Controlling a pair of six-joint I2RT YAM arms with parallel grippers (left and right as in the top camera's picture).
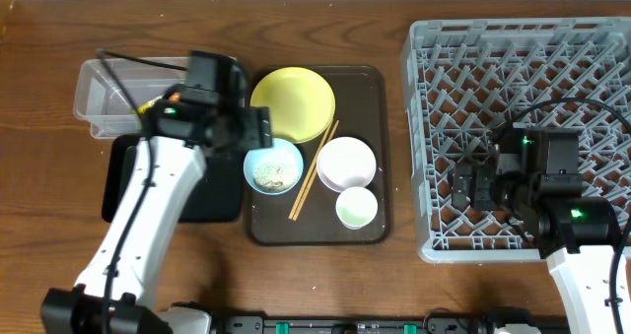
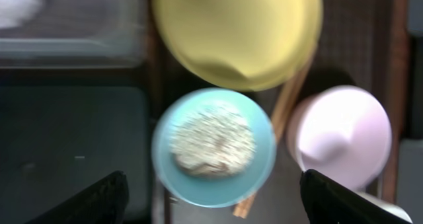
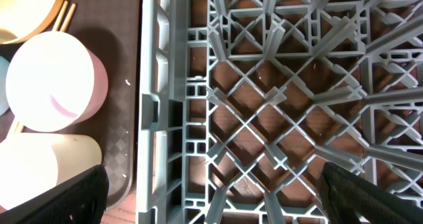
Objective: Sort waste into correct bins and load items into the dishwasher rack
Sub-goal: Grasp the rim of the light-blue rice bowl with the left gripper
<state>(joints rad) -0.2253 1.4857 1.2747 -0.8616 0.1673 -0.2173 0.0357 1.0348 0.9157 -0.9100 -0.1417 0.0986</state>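
Observation:
I will move my left gripper to the right in the overhead view and down onto the light blue bowl's rim beside the chopsticks, since rice leaves the light blue bowl's rim bare.
The light blue bowl (image 1: 273, 167) holding white rice scraps (image 2: 211, 141) sits on the brown serving tray. With it are the yellow plate (image 1: 293, 102), the white bowl (image 1: 346, 163), the pale cup (image 1: 356, 208) and the chopsticks (image 1: 314, 171). My left gripper (image 2: 215, 204) is open above the blue bowl (image 2: 261, 168) and holds nothing. My right gripper (image 3: 211, 197) is open and empty over the left edge of the grey rack (image 1: 523, 78). The clear tub (image 1: 104, 98) and black tray (image 1: 212, 196) lie at the left. The wrapper is mostly hidden under my left arm; an orange bit (image 1: 150, 104) shows.
The brown serving tray (image 1: 380, 127) lies between the bins and the rack. Its rim (image 3: 119, 85) runs close to the rack wall (image 3: 152, 105). The left arm crosses over the black tray and the tub's right end. Bare wood table lies along the front.

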